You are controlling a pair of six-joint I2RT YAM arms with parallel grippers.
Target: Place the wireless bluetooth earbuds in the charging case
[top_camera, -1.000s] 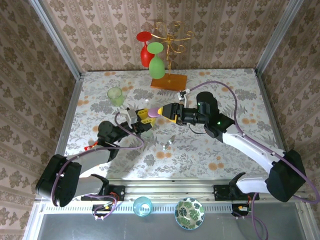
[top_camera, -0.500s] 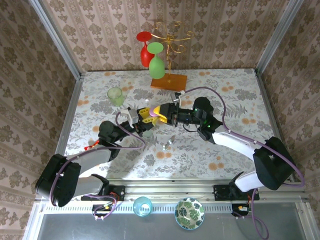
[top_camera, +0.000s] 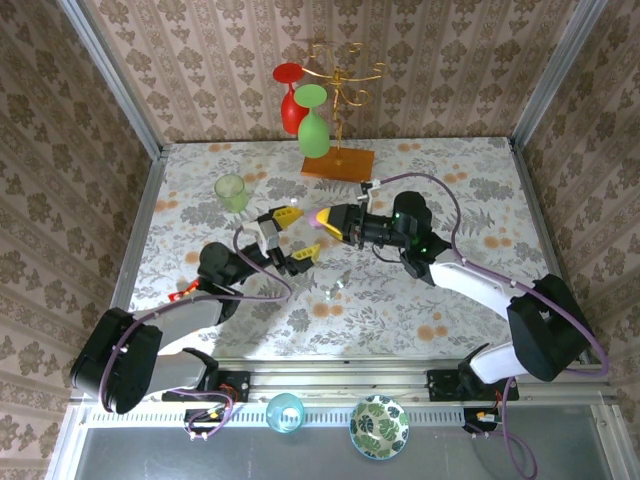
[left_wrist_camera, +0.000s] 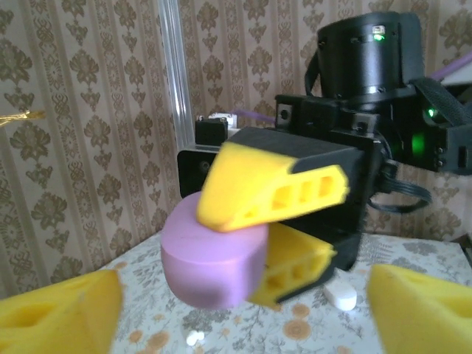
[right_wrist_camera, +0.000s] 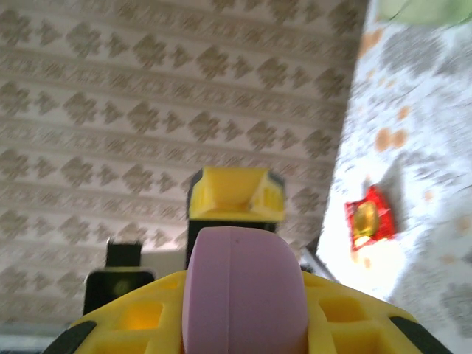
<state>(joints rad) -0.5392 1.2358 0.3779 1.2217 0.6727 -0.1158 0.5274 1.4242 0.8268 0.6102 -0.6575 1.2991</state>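
Note:
I will next move my right gripper down, away from my open left gripper, and release the case (top_camera: 321, 220) on the clear tabletop beside the small whitish piece.
The charging case (top_camera: 321, 220) is a purple pebble, closed, held above the table by my right gripper (top_camera: 327, 221), whose yellow fingers are shut on it. In the right wrist view the case (right_wrist_camera: 240, 289) sits between those fingers (right_wrist_camera: 133, 324). My left gripper (top_camera: 296, 237) stands open just left of the case, its fingers apart above and below it. In the left wrist view the case (left_wrist_camera: 212, 259) hangs clear between my own spread fingers (left_wrist_camera: 63, 313). One white earbud (left_wrist_camera: 341, 296) lies on the table below; a small whitish piece (top_camera: 335, 287) lies near the middle.
A green cup (top_camera: 231, 190) stands at the back left. A stand (top_camera: 337, 163) with a red and a green wine glass (top_camera: 313, 128) is at the back centre. A red wrapped item (top_camera: 182, 293) lies by the left arm. Walls close off three sides.
My left gripper has opened and let go of the purple case. My right gripper has shut on the case and now carries it alone.

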